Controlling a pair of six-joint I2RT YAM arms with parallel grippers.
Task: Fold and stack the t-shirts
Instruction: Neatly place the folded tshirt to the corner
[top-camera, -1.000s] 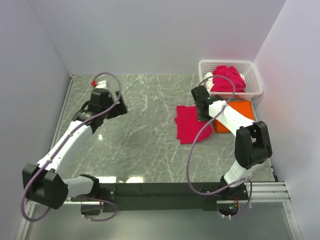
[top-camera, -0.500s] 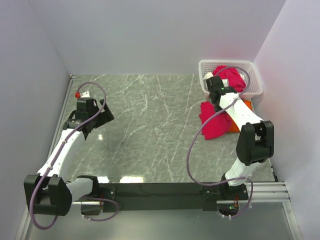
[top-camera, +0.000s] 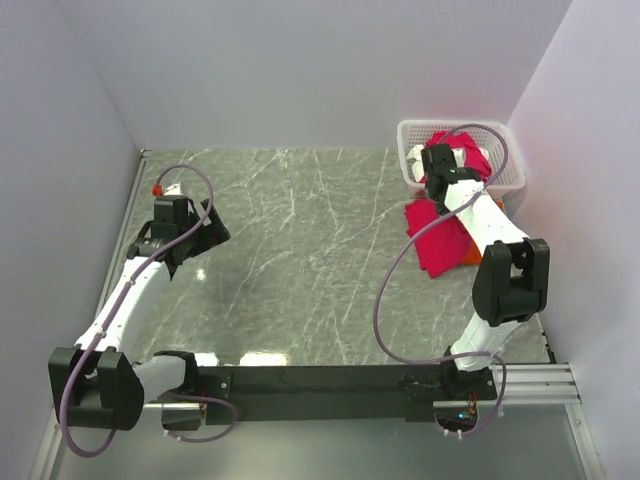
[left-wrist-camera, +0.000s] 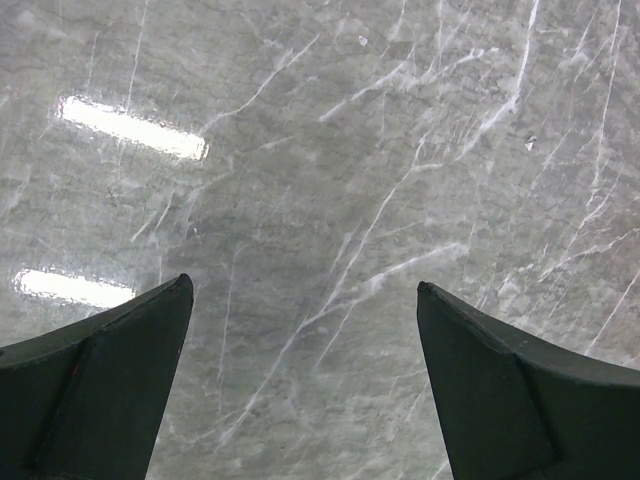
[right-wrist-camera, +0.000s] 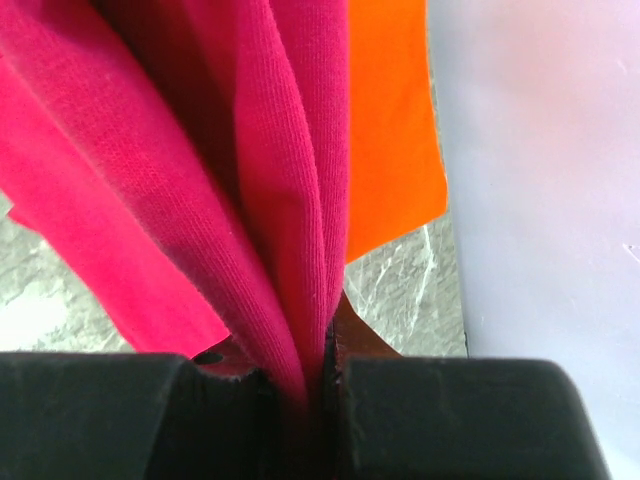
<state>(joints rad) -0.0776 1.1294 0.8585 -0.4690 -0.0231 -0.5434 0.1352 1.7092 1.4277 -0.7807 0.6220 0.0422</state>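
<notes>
Part of the orange t-shirt (top-camera: 474, 255) (right-wrist-camera: 394, 134) shows uncovered along the wall, so my right gripper needs to carry the crimson-pink t-shirt's bunched fold that way and down over it.
My right gripper (top-camera: 437, 176) (right-wrist-camera: 325, 372) is shut on a bunched fold of a crimson-pink t-shirt (right-wrist-camera: 250, 150), close in front of the basket. The cloth trails from it down to the table (top-camera: 438, 242). Below it lies a flat orange t-shirt (right-wrist-camera: 392, 130), mostly covered in the top view except for a sliver (top-camera: 471, 256). More crimson-pink t-shirts (top-camera: 462, 152) are heaped in the basket. My left gripper (top-camera: 203, 236) (left-wrist-camera: 303, 287) is open and holds nothing, above bare marble at the far left.
The white lattice basket (top-camera: 508, 134) stands in the back right corner. The right wall (right-wrist-camera: 540, 150) runs close beside the orange shirt. The grey marble tabletop (top-camera: 300, 250) lies between the two arms.
My right gripper has carried the crimson-pink t-shirt to the right and back, over the orange one toward the basket. The left arm drew back to the left, then held still.
</notes>
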